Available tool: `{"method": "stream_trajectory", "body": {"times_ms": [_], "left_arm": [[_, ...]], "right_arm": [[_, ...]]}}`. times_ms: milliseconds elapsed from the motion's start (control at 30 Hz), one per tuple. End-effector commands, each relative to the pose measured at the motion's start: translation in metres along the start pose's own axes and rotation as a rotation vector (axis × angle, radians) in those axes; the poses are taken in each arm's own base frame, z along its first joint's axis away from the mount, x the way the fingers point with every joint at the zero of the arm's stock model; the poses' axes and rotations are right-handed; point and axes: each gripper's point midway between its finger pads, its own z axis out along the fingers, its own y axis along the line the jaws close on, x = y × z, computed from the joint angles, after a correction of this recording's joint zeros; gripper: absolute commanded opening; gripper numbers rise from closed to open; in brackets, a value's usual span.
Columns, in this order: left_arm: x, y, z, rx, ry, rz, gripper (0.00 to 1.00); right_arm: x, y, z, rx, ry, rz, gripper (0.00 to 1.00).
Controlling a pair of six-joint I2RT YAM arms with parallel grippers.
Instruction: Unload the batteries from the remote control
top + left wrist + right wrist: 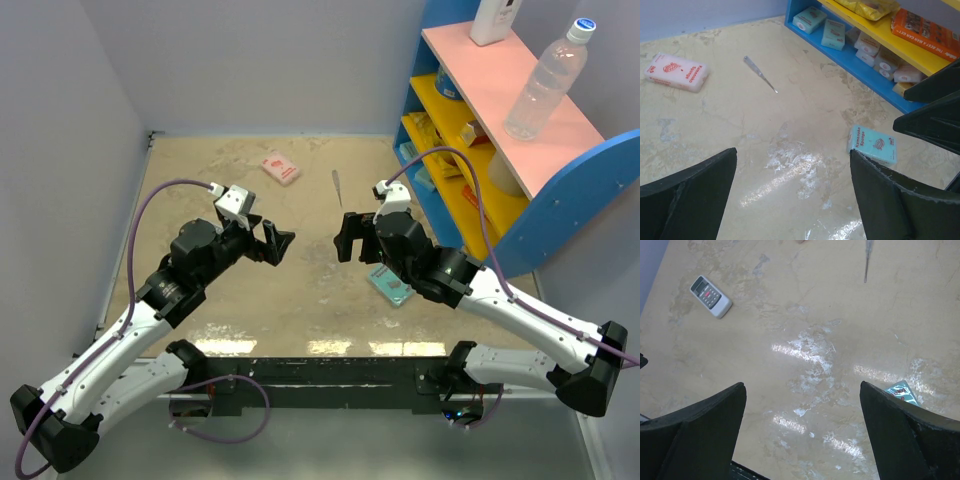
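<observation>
The robot's left gripper should next swing to the left in the top view, turning and lowering onto the remote's display end, because the remote's sides are clear.
The remote control (711,296) is a small white bar with a dark keypad end. It lies flat on the table, far upper left in the right wrist view. It does not show in the top view, where the left arm covers that area. My left gripper (280,243) (794,151) is open and empty, held above the table's middle. My right gripper (350,235) (802,385) is open and empty, facing the left one across a small gap. Both are well away from the remote. No batteries show.
A pink packet (280,167) (676,72) lies at the back. A thin metal tool (337,186) (760,73) lies near it. A teal flat box (392,284) (872,144) sits under the right arm. A blue shelf unit (520,130) with a bottle (545,80) stands at the right.
</observation>
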Motion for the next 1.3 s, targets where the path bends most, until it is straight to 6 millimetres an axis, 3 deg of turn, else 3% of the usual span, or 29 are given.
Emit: {"method": "stream_trajectory", "body": {"times_ms": [0,367,467,567,600,667,700,733,767,800,833,867,900,967,1000,1067,1100,1167,1200,1267], "left_arm": [[-0.026,-0.004,-0.003,0.011,-0.079,-0.011,0.98],[-0.024,-0.003,-0.002,0.001,-0.072,-0.011,0.98],[-0.024,0.009,-0.003,-0.062,-0.077,-0.014,0.98],[-0.023,0.031,-0.002,-0.189,-0.078,-0.026,0.99],[-0.022,0.052,-0.005,-0.317,-0.081,-0.053,1.0],[-0.021,0.075,-0.005,-0.467,-0.057,-0.075,1.0],[-0.003,0.098,-0.009,-0.62,0.013,-0.079,1.0],[-0.015,0.104,-0.011,-0.677,0.01,-0.091,1.0],[-0.014,0.116,-0.012,-0.74,0.035,-0.096,1.0],[0.005,0.128,-0.01,-0.808,0.123,-0.095,1.0],[-0.006,0.134,-0.008,-0.834,0.121,-0.122,1.0],[-0.006,0.154,-0.012,-0.897,0.14,-0.158,1.0],[0.013,0.165,-0.006,-0.927,0.219,-0.199,1.0],[0.012,0.19,-0.007,-0.994,0.235,-0.275,0.99],[0.024,0.197,0.001,-1.007,0.264,-0.316,0.93],[0.027,0.212,0.006,-1.046,0.26,-0.384,0.9],[0.043,0.217,0.011,-1.072,0.302,-0.451,0.89],[0.044,0.234,0.011,-1.129,0.312,-0.538,0.87],[0.066,0.237,0.014,-1.153,0.401,-0.597,0.87],[0.064,0.248,0.021,-1.161,0.417,-0.658,0.87]], "right_arm": [[-0.023,0.001,-0.006,0.002,-0.079,0.036,0.98],[-0.019,-0.001,-0.006,0.003,-0.075,0.039,0.98],[-0.017,0.0,-0.006,-0.002,-0.071,0.039,0.98],[-0.016,0.002,-0.004,-0.015,-0.071,0.038,0.98],[-0.016,0.002,-0.004,-0.016,-0.068,0.034,0.98],[-0.019,0.005,-0.006,-0.022,-0.066,0.033,0.99],[-0.02,0.006,-0.008,-0.028,-0.063,0.029,0.98],[-0.022,0.006,-0.01,-0.03,-0.062,0.026,0.99],[-0.023,0.005,-0.012,-0.031,-0.066,0.027,0.99],[-0.022,0.004,-0.013,-0.032,-0.065,0.017,0.98],[-0.021,0.003,-0.014,-0.036,-0.066,0.016,0.98],[-0.022,0.003,-0.018,-0.047,-0.074,0.015,0.97],[-0.015,0.0,-0.017,-0.054,-0.064,-0.02,0.97],[-0.011,0.008,-0.019,-0.109,-0.052,-0.044,0.95],[-0.012,0.007,-0.021,-0.115,-0.055,-0.048,0.95],[-0.01,0.007,-0.022,-0.113,-0.046,-0.05,0.95],[-0.012,0.005,-0.024,-0.108,-0.049,-0.049,0.95],[-0.01,0.002,-0.025,-0.092,-0.039,-0.05,0.95],[-0.009,0.001,-0.025,-0.089,-0.037,-0.047,0.95],[-0.009,-0.002,-0.028,-0.081,-0.035,-0.047,0.95]]}}
